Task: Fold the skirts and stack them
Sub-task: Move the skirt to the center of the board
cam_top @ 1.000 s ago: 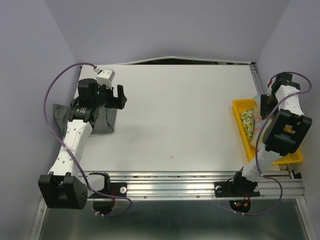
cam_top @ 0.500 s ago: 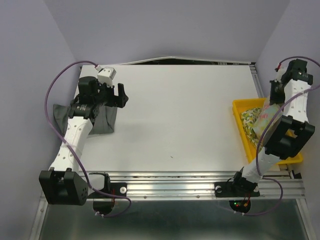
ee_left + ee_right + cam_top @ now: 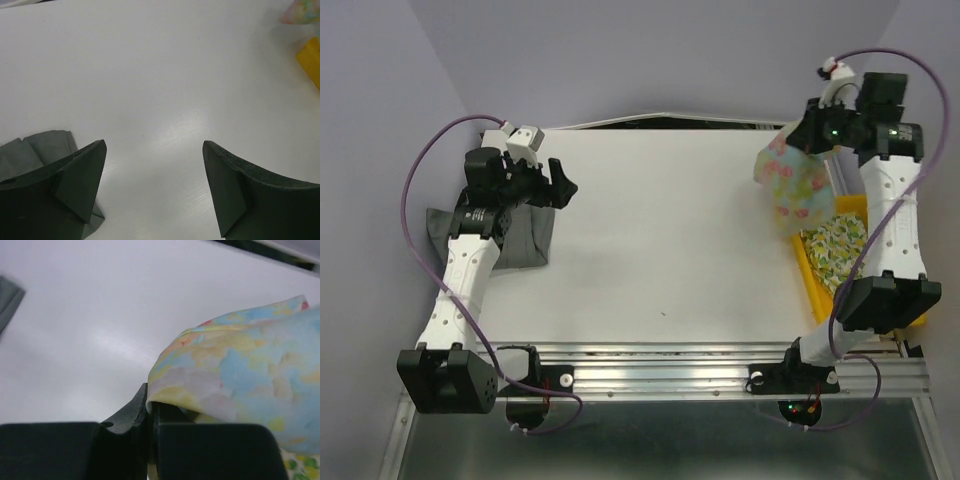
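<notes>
My right gripper moves over, lowers and releases the yellow-blue skirt next, since bare tabletop with room for it lies below and to the gripper's left in the top view.
My right gripper (image 3: 798,138) is shut on the pastel yellow-blue skirt (image 3: 792,183), which hangs in the air at the table's far right; the cloth covers only the right part of the right wrist view (image 3: 240,365), with white table to its left and above. The pale skirt with green-yellow print (image 3: 835,248) lies in the yellow tray (image 3: 804,262). The grey skirt (image 3: 520,240) lies folded at the table's left edge, and a corner shows in the left wrist view (image 3: 40,150). My left gripper (image 3: 558,184) is open and empty, just above and to the right of the grey skirt.
The white table (image 3: 660,230) spans the middle. The yellow tray sits against the right edge beside my right arm. Purple walls close in on both sides. An aluminium rail (image 3: 670,365) runs along the near edge.
My right gripper has lifted the pastel yellow-blue skirt out of the yellow tray and swung it up and left over the table's far right. The left gripper shifted slightly.
</notes>
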